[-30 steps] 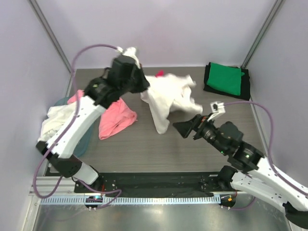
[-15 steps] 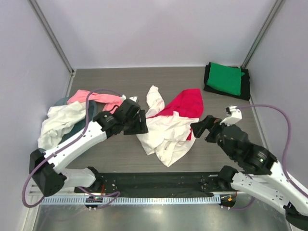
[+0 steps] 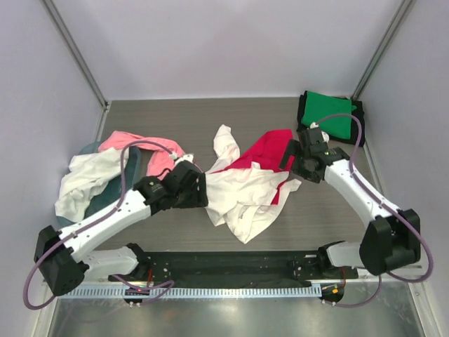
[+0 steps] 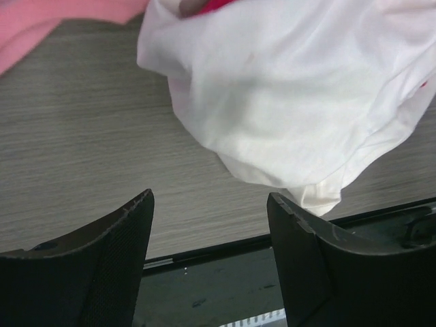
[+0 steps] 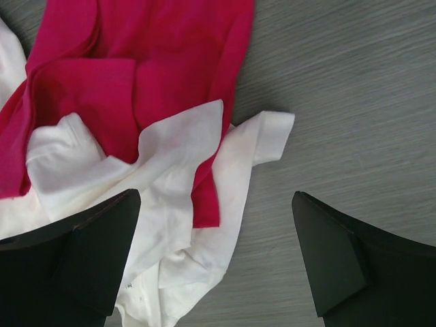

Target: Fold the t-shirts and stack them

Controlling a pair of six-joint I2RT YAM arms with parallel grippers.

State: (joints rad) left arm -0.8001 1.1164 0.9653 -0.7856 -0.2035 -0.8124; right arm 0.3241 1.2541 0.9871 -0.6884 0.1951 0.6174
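Observation:
My right gripper is open and will next go down outward onto the crimson t-shirt's edge (image 3: 288, 167) (image 5: 227, 89), which lies uncovered just past the white cloth.
A crumpled white t-shirt (image 3: 242, 200) lies mid-table, partly over a crimson t-shirt (image 3: 273, 149). My left gripper (image 3: 204, 188) sits low at the white shirt's left edge, open and empty. In the left wrist view the white cloth (image 4: 286, 102) lies just beyond the gripper (image 4: 210, 197). My right gripper (image 3: 288, 155) hovers open over the crimson shirt's right edge. The right wrist view shows crimson cloth (image 5: 136, 68) and white cloth (image 5: 170, 225) below the gripper (image 5: 216, 196). A folded green t-shirt (image 3: 331, 116) lies on a black one (image 3: 303, 112) at the back right.
At the left edge a light pink t-shirt (image 3: 133, 142), another white one (image 3: 84, 179) and a greyish-teal one (image 3: 112, 189) lie in a loose heap. Bare table (image 3: 175, 119) shows behind the shirts. Walls close in on three sides.
The left gripper held the white shirt up at the back, then came down and opened, leaving it mid-table over the crimson one. The right arm swung down to the crimson shirt's right edge.

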